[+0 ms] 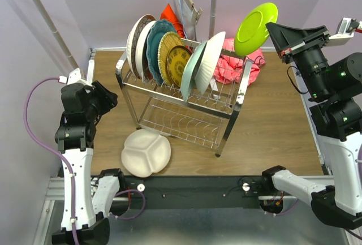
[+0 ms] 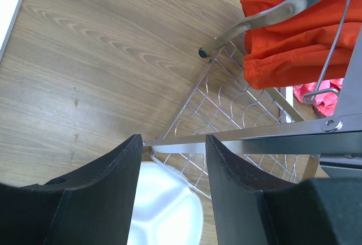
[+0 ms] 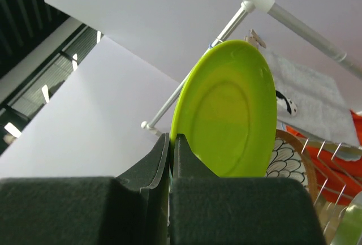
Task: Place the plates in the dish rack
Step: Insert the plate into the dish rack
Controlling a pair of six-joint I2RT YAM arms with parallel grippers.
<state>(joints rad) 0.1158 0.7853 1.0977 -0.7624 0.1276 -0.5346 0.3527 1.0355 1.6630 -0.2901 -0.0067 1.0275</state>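
Observation:
I need to move my right gripper down and to the left in the top view next, to the dish rack's slots beside the white plate, and release there, because those slots are empty.
The steel dish rack (image 1: 233, 121) stands mid-table with several plates upright in its top tier: floral, teal (image 1: 157, 44), yellow patterned (image 1: 176, 58), pale aqua and white (image 1: 210, 61). My right gripper (image 1: 270, 30) is shut on the rim of a lime green plate (image 1: 255, 29) and holds it in the air above the rack's right end; the plate also shows in the right wrist view (image 3: 226, 117). A white divided plate (image 1: 146, 153) lies on the table in front of the rack. My left gripper (image 1: 107, 99) is open and empty left of the rack, above that plate (image 2: 164, 211).
A red and pink cloth (image 1: 237, 64) lies behind the rack, and an orange cloth (image 2: 294, 35) hangs near its back. A white-poled clothes rail (image 1: 51, 21) crosses the back. Bare wooden table (image 1: 271, 137) shows right of the rack.

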